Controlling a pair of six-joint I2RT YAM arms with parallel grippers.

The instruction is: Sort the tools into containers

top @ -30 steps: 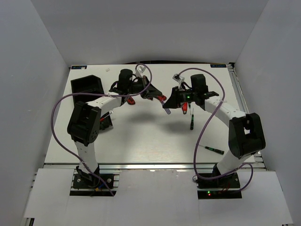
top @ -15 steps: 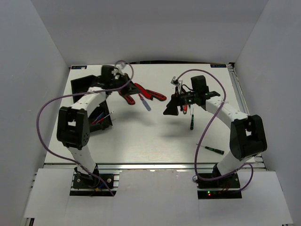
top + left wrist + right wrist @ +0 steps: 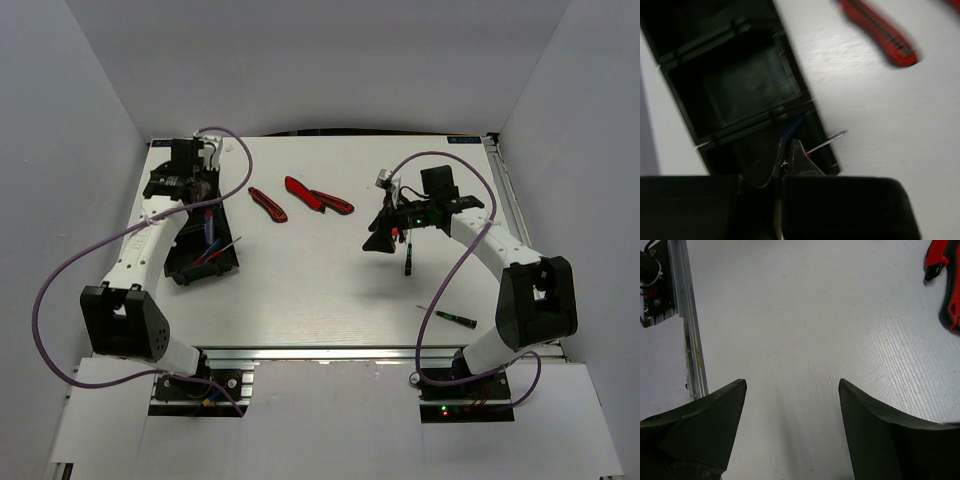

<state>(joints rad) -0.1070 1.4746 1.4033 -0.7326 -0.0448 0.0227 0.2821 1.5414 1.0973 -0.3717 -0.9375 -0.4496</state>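
Observation:
My left gripper needs to move down and back over the near container next. The red-handled screwdriver lies there, and that shows where the blue-handled one belongs.
Three black containers stand end to end at the left. My left gripper hangs over them, shut on a blue-handled screwdriver that points down into the near container. In the left wrist view the blue handle shows between the nearly closed jaws. A red knife and red-and-black utility knives lie mid-table. My right gripper is open and empty above bare table.
A red-handled screwdriver with a silver shaft lies in the near container. By the right gripper are a small red tool and a black-green screwdriver. Another black-green screwdriver lies near the front right. Utility knives show at the right wrist view's top corner.
The right gripper opened and let go of the blue screwdriver. The left arm swung left with it from mid-table to above the containers, and the right arm drew back slightly.

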